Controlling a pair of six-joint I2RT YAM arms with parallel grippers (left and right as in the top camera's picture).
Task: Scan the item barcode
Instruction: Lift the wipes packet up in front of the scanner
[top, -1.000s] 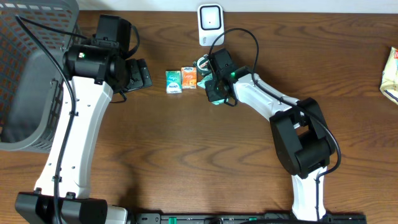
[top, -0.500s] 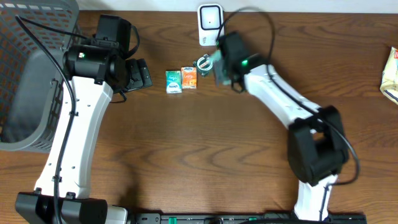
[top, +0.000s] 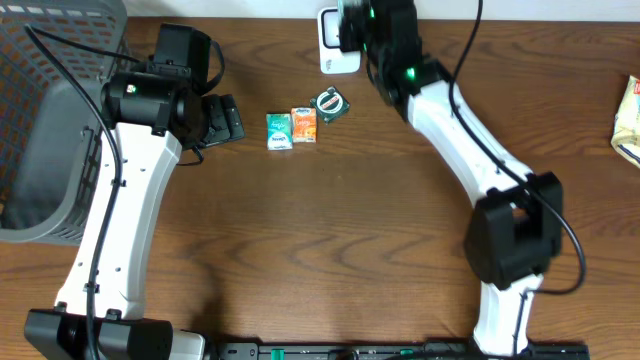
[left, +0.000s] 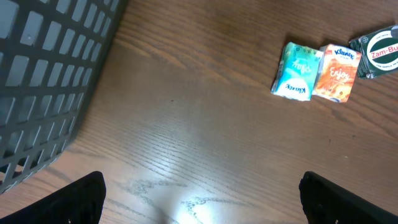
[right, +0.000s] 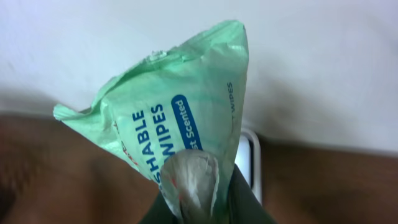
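Note:
My right gripper will next swing to its right in the overhead view and let go of the wipes pack there, since bare wood near the edge packet lies that way.
A pale green wipes pack (right: 180, 106) fills the right wrist view, pinched at its lower end by my right gripper (right: 199, 208), which is shut on it. Seen from overhead, that gripper (top: 358, 25) hangs at the table's far edge, over the white barcode scanner (top: 335, 58). A strip of the scanner (right: 247, 163) shows just behind the pack. My left gripper (left: 208, 205) is open over bare wood at the left, with nothing between its fingers (left: 79, 200).
A teal tissue pack (top: 279, 130), an orange Kleenex pack (top: 304, 124) and a dark green Zam-Buk tin (top: 329, 104) lie in a row near the scanner. A grey basket (top: 40, 120) stands at the far left. Another packet (top: 630, 120) lies at the right edge.
My right arm has lifted the wipes pack from beside the tin and swung it back and up over the scanner. The left arm has not moved.

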